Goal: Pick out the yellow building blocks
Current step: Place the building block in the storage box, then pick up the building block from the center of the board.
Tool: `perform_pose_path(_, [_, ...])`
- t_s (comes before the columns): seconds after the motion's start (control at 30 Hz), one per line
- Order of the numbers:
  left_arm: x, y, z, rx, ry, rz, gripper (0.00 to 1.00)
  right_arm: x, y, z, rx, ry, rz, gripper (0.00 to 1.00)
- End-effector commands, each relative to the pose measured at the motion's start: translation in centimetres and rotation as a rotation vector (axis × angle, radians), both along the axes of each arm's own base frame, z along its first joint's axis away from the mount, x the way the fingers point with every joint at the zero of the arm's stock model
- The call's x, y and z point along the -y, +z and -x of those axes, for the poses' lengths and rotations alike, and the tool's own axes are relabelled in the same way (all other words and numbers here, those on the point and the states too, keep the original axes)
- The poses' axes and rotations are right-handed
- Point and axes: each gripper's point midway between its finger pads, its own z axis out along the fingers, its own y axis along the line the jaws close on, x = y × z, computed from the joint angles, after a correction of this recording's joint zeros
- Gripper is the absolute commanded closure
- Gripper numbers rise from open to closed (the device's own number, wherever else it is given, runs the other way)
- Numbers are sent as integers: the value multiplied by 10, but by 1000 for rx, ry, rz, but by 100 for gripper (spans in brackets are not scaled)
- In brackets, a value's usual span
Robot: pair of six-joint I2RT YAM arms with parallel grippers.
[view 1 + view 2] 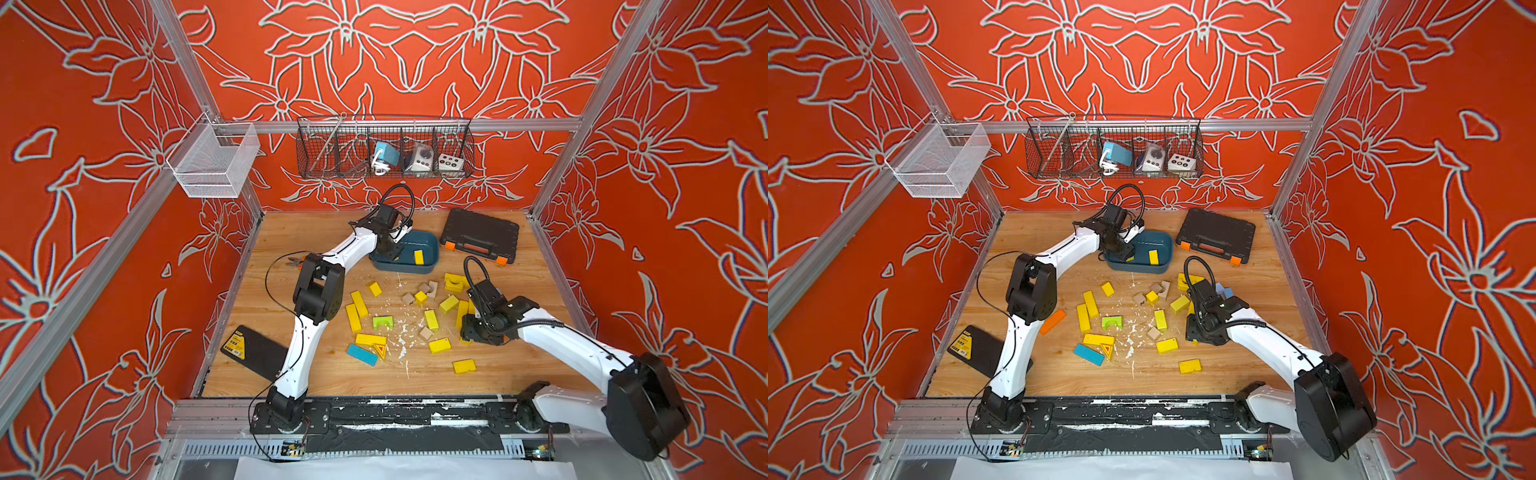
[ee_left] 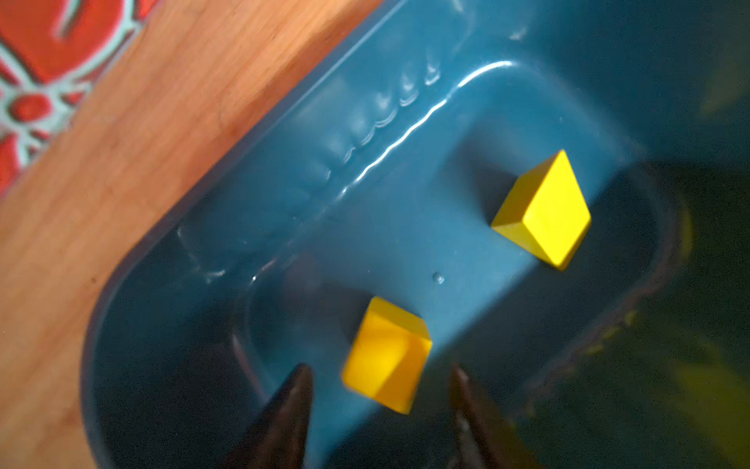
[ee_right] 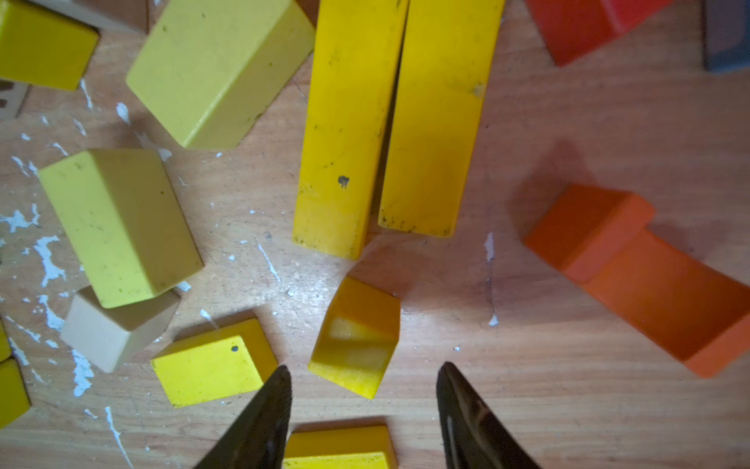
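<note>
Next, my right gripper lowers its open fingers around the small yellow block (image 1: 465, 342) (image 3: 356, 338) and closes, since the block lies just below, lined up with the gap between them.
My left gripper (image 2: 380, 368) hangs open over the dark blue bin (image 1: 432, 245). A blurred yellow block (image 2: 385, 353) is loose just beyond its fingertips, touching neither. Another yellow block (image 2: 544, 211) lies on the bin floor and shows in both top views (image 1: 418, 257) (image 1: 1153, 257). Several more yellow building blocks are scattered on the table: bars (image 1: 359, 304), a cube (image 1: 420, 296), a red-edged triangle (image 1: 380, 350). My right gripper (image 3: 364, 366) is open low over the right-hand cluster. A small yellow block (image 3: 357, 337) lies just ahead of its tips, near two long yellow bars (image 3: 349, 130).
A lime-green arch (image 1: 382, 322), a blue block (image 1: 362, 354), tan blocks (image 1: 426, 333) and orange blocks (image 3: 633, 276) lie among the yellow ones. A black case (image 1: 480, 235) sits at the back right. A black pack (image 1: 249, 349) lies front left.
</note>
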Motion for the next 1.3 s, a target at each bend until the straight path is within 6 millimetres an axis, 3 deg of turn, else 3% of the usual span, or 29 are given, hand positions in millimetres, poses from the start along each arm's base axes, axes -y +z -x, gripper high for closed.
perform_pose_path(0.0, [4,20,2,30,-4,14,35,-1,-10,3,-28,-20,6,40])
perform_pose_path(0.23, [3,71,17,74,-17,57,34,-2,-24,5,-62,-17,38,44])
perform_pose_path(0.5, [-13,136,58,129,-2,109,33,-2,-35,7,-79,-12,76,52])
perform_pose_path(0.73, [-46,153,104,181,29,109,25,1,-36,5,-73,-5,107,60])
perform_pose_path(0.87, [-67,150,132,161,57,117,19,1,-37,5,-76,11,115,70])
perform_pose_path(1.03, [-95,126,163,142,82,74,17,-2,-27,5,-61,60,102,84])
perform_pose_path(1.27, [-121,80,211,116,44,-15,16,-6,25,-9,21,151,111,85])
